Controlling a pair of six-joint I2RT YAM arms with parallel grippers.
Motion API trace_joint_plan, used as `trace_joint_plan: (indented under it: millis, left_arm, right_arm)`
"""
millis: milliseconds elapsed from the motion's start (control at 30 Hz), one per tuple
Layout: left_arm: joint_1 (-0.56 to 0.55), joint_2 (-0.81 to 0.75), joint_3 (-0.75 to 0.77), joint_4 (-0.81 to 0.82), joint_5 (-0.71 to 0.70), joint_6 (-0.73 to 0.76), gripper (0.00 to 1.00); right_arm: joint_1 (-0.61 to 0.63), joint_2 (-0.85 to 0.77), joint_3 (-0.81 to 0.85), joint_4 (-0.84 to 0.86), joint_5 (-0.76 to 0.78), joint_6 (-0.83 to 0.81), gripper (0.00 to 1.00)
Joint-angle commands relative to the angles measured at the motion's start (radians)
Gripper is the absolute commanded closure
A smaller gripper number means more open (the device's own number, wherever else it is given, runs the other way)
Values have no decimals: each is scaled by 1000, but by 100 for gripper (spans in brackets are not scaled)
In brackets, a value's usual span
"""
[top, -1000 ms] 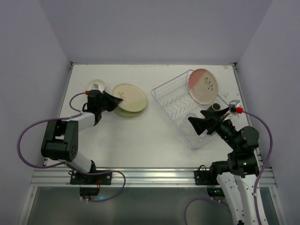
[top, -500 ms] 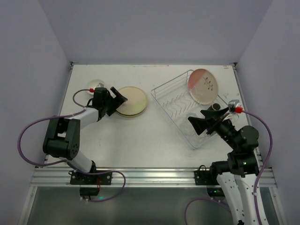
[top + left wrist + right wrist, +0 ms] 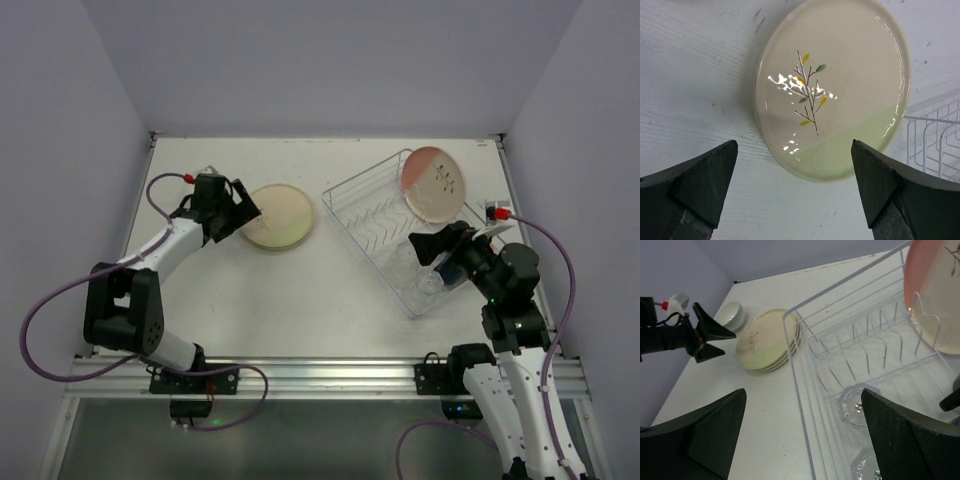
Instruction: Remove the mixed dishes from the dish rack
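Observation:
My right gripper will move outward and turn its fingers astride the plate's cream rim (image 3: 457, 170), because the pink-and-cream plate stands upright with its rim exposed.
A stack of cream plates (image 3: 278, 216) lies flat on the table left of the dish rack (image 3: 365, 250). The top plate (image 3: 832, 87) has a sprig mark and a green half. My left gripper (image 3: 245, 208) stands open just left of the stack, its jaws wide apart, holding nothing. A pink-and-cream plate (image 3: 433, 183) stands upright at the rack's far end. Two clear glasses (image 3: 856, 405) (image 3: 867, 465) sit upside down in the rack. My right gripper (image 3: 428, 250) hovers open above the rack's near side, over the glasses. A small white bowl (image 3: 732, 315) sits beyond the stack.
The rack (image 3: 797, 385) lies at an angle on the right half of the table, its prongs bare in the middle. Walls close in on the left, back and right. Bare tabletop (image 3: 290, 300) lies between the stack and the near edge.
My left gripper has opened and let go of a plate, which now lies flat on the stack, and has drawn back to the left. My right gripper has moved only slightly, staying over the rack.

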Motion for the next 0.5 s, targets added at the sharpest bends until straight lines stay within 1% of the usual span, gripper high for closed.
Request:
trace_joint_plan:
  millis: [0, 100, 133, 167, 200, 233, 267, 300, 367, 400, 433, 467]
  left_arm:
    - [-8, -107, 76, -102, -20, 98, 0]
    - [-51, -213, 108, -185, -34, 194, 0]
    - [-82, -241, 116, -212, -39, 225, 0]
    - [-100, -291, 125, -284, -55, 282, 0]
    - [-116, -314, 140, -321, -95, 309, 0]
    - [-142, -344, 147, -355, -104, 343, 0]
    - [-148, -402, 150, -407, -109, 410, 0]
    - [-149, -431, 151, -427, -117, 435, 0]
    - [-150, -517, 139, -450, -192, 471, 0]
    - [-150, -548, 121, -430, -221, 469, 0]
    - [-150, -583, 45, -400, -261, 462, 0]
    - [-150, -648, 1, -327, -258, 454, 0]
  right_arm:
    - [1, 25, 54, -31, 174, -45, 1]
    - [1, 69, 62, -25, 278, -65, 1]
    - [1, 84, 63, -19, 301, -77, 1]
    - [1, 100, 65, -12, 338, -81, 1]
    - [1, 135, 71, 12, 362, -88, 1]
    - [1, 153, 71, 30, 384, -100, 1]
    - [0, 169, 71, 55, 408, -101, 1]
    - [1, 202, 56, 148, 451, -106, 1]
    - [1, 244, 28, 275, 474, -147, 1]
    - [1, 308, 22, 396, 502, -167, 1]
    - [0, 352, 42, 421, 516, -210, 1]
    - [0, 400, 77, 428, 528, -227, 1]
